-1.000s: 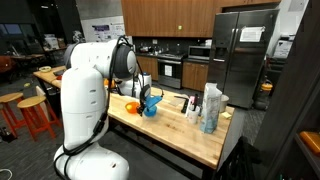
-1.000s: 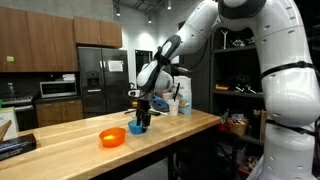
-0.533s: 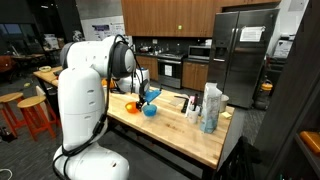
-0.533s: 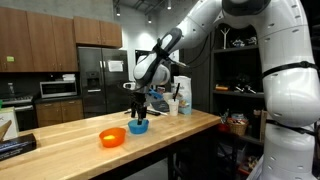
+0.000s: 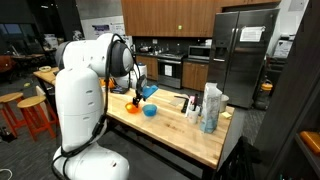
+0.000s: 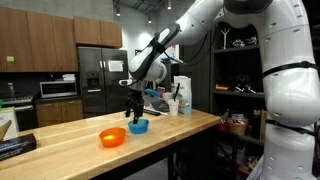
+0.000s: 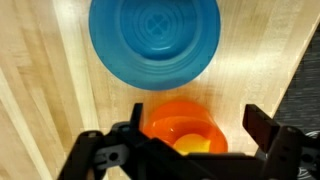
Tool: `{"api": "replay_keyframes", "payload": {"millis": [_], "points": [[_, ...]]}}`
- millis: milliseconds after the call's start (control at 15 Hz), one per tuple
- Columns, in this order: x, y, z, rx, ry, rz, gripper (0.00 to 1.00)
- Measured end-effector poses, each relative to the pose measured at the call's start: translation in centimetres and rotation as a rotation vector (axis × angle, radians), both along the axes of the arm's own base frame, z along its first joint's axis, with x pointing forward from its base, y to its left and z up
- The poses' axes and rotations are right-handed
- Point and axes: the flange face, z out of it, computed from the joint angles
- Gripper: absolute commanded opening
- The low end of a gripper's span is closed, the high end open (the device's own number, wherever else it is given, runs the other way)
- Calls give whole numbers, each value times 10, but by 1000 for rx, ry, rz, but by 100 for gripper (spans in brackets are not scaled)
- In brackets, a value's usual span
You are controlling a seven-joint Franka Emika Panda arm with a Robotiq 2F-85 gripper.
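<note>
That side of the bowl is below my gripper and toward the right in the wrist view, so my gripper needs to move down and across onto the orange bowl's table-edge rim (image 6: 124, 133) (image 7: 221, 129).
A blue bowl (image 7: 154, 40) and an orange bowl (image 7: 180, 128) stand side by side on the wooden table (image 7: 50, 90). The orange bowl holds a small yellow thing (image 7: 192, 146). My gripper (image 7: 196, 115) is open and empty, hanging above the orange bowl with the blue bowl just beyond it. In both exterior views the gripper (image 5: 138, 98) (image 6: 135, 106) is a little above the blue bowl (image 5: 150, 111) (image 6: 138, 126) and the orange bowl (image 5: 131, 106) (image 6: 112, 137), touching neither.
Several bottles and containers (image 5: 209, 106) (image 6: 178, 100) stand at one end of the table. A dark object (image 6: 15, 147) lies near the other end. Orange stools (image 5: 30, 115) stand beside the table, and a fridge (image 5: 240, 60) is behind it.
The gripper has risen from down at the blue bowl and shifted slightly toward the orange bowl. Both bowls stay in place.
</note>
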Motion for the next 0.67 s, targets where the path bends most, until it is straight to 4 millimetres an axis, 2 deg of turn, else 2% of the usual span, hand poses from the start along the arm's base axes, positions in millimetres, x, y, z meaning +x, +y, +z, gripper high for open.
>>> {"api": "replay_keyframes", "payload": {"millis": [667], "points": [[-14, 25, -2, 78, 70, 196, 100]]}}
